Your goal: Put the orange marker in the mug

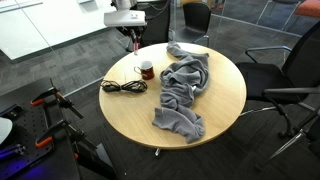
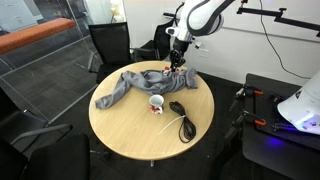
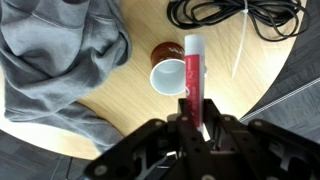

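My gripper needs to go down and over the mug's white opening [image 1: 147, 65] [image 3: 169, 77] to let go of the red and white marker, because it still hangs higher than the mug.
In the wrist view my gripper [image 3: 196, 125] is shut on the red and white marker [image 3: 193, 75], which sticks out forward between the fingers. The marker's far end lies over the right side of the mug [image 3: 168, 72], a dark red-brown mug with a pale rim and white inside, standing on the round wooden table [image 3: 110, 100]. In both exterior views the gripper [image 1: 133, 40] [image 2: 176, 62] hangs above the table's far part, higher than the mug [image 1: 146, 70] [image 2: 156, 103]. The marker can be made out there.
A crumpled grey cloth [image 1: 183, 88] [image 2: 128, 84] [image 3: 55, 55] covers much of the table beside the mug. A black coiled cable [image 1: 123, 87] [image 2: 182, 118] [image 3: 230, 18] lies on the mug's other side. Office chairs [image 1: 285, 75] [image 2: 110, 45] surround the table.
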